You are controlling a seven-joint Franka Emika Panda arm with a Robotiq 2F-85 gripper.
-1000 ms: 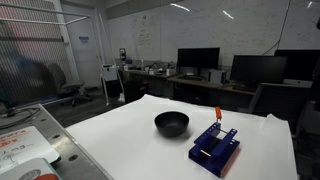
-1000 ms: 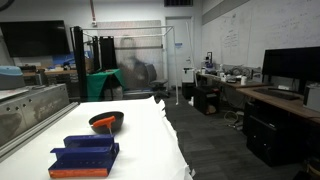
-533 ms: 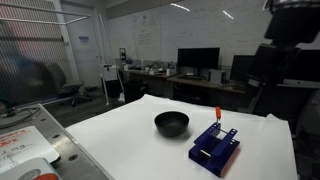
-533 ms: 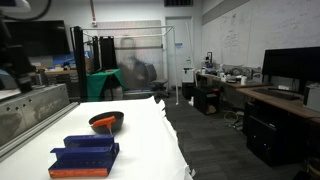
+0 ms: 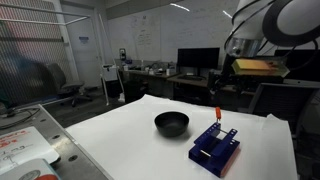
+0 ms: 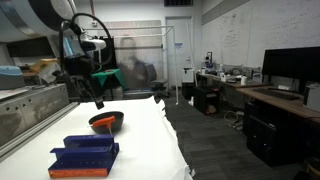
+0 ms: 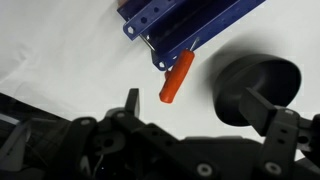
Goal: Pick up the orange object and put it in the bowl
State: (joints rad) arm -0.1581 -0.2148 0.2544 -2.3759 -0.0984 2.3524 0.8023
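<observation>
The gripper turns and comes down open over the tool's orange handle (image 5: 218, 112) (image 7: 169, 93) below it at the rack's end next, since the tool stands upright there.
The orange object (image 7: 177, 77) is a small tool with an orange-red handle at the end of the blue rack (image 7: 190, 25); in an exterior view it stands upright (image 5: 218, 115) on the rack (image 5: 215, 148). The black bowl (image 5: 171, 124) sits on the white table beside the rack and shows in the wrist view (image 7: 258, 90) and in an exterior view (image 6: 106, 121). My gripper (image 7: 195, 105) is open and empty, hanging well above the tool and the bowl. It shows in both exterior views (image 5: 222, 88) (image 6: 95, 100).
The white table (image 5: 110, 135) carries only the bowl and the rack (image 6: 85, 155). A metal bench with clutter (image 5: 25, 145) stands beside the table. Desks with monitors (image 5: 200, 62) line the back wall.
My arm has swung into both exterior views and now hangs over the rack and bowl. The tool, the rack and the bowl have not moved.
</observation>
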